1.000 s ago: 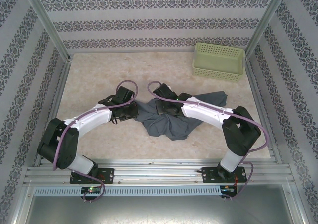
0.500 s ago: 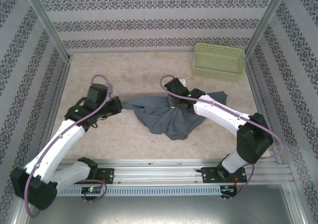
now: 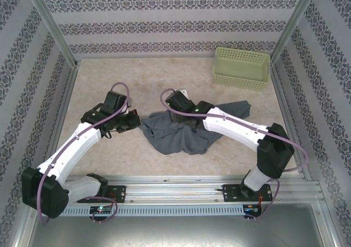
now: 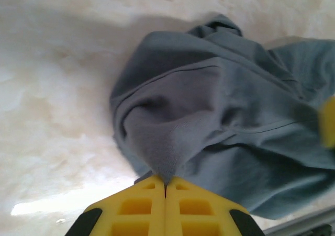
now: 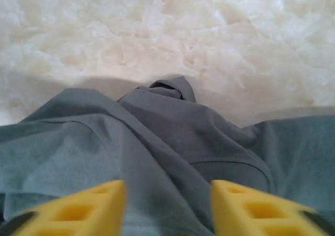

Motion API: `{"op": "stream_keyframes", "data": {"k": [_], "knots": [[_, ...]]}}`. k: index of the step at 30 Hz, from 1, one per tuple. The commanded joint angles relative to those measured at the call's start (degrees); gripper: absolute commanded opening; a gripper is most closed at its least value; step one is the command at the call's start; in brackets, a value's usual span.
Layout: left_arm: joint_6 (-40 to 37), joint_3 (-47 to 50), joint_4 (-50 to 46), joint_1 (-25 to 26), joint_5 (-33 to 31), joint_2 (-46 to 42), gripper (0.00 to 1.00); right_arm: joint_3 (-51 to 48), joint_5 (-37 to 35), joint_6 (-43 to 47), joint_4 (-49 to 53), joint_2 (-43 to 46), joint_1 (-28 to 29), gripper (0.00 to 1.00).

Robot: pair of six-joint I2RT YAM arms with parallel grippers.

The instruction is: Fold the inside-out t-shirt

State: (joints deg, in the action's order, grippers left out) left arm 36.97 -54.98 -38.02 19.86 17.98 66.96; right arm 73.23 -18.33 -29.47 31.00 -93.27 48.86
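Observation:
The peak in my left gripper moves away from the heap next, then comes free over the bare tabletop beside it, because the pinched cloth is still bunched.
The inside-out t-shirt (image 3: 181,136) lies crumpled in a blue-grey heap at the middle of the table. My left gripper (image 3: 134,121) sits at its left edge. In the left wrist view the yellow fingers (image 4: 136,210) are pressed together, and the left gripper (image 4: 165,186) pinches a peak of the t-shirt (image 4: 220,115). My right gripper (image 3: 186,115) hovers over the heap's top. In the right wrist view the right gripper (image 5: 167,199) stands open, its yellow fingers (image 5: 78,210) wide apart. The t-shirt (image 5: 167,136) lies slack between and beyond them, and the fingers do not hold it.
A pale yellow-green perforated basket (image 3: 241,66) stands at the back right by the metal frame post. Patterned walls close in the table (image 3: 137,77) on three sides. Bare marbled tabletop stretches at the back left and in front of the heap.
My right gripper has opened and let go of the t-shirt, shifting a little left. The left arm, still pinching the cloth, has swung back right toward the heap.

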Motion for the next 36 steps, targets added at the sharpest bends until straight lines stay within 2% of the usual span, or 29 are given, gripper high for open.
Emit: {"op": "stream_keyframes", "data": {"k": [1,3,5,8,10,12,15,20,23,24,27,30,33,36], "knots": [[1.85,-2.42,3.57,0.04,0.70,0.72,0.00,0.37,3.05,1.56,-1.16,1.60,1.14,0.63],[2.66,-1.43,5.27,-0.95,1.02,-0.06,0.00,-2.04,4.12,2.09,-6.04,3.81,3.81,0.70],[4.25,0.33,8.12,-2.29,2.90,-1.61,0.00,-4.22,8.32,1.08,-10.88,4.01,5.37,0.70],[5.73,1.14,9.46,-3.63,3.73,-3.72,0.00,-6.98,12.73,-0.95,-19.04,0.90,8.17,0.68],[5.82,1.14,9.30,-3.95,3.73,-5.00,0.00,-6.00,14.72,-3.80,-20.86,-2.32,8.78,0.64],[5.64,1.25,8.60,-4.36,3.63,-6.25,0.00,-4.89,15.55,-6.40,-22.47,-4.63,8.95,0.59],[5.23,1.60,7.29,-5.32,3.42,-7.10,0.00,-3.88,15.71,-4.91,-25.49,-6.13,9.69,0.58],[5.31,3.19,7.17,-6.95,4.11,-8.30,0.00,-0.86,13.31,-3.33,-22.45,-9.10,9.94,0.57],[4.48,3.92,6.46,-8.17,3.45,-8.44,0.00,-1.69,13.88,-2.04,-23.26,-8.34,9.76,0.42],[3.96,4.26,5.66,-8.76,2.62,-8.01,0.00,-2.30,14.30,-1.75,-23.71,-7.51,9.76,0.39],[2.25,6.51,2.98,-10.74,-0.61,-6.40,0.00,-3.64,12.19,-1.89,-21.69,-4.50,8.99,0.40],[1.93,12.40,4.40,-12.67,-2.14,-5.75,0.00,-3.38,7.32,-2.32,-14.73,-3.52,7.45,0.46],[1.59,16.30,5.10,-13.44,-4.83,-4.90,0.16,-3.60,2.90,-1.10,-10.05,-2.84,6.74,0.56],[0.74,16.96,3.66,-13.37,-6.67,-5.10,0.33,-4.23,2.53,-0.40,-9.17,-1.62,6.34,0.59]]}}
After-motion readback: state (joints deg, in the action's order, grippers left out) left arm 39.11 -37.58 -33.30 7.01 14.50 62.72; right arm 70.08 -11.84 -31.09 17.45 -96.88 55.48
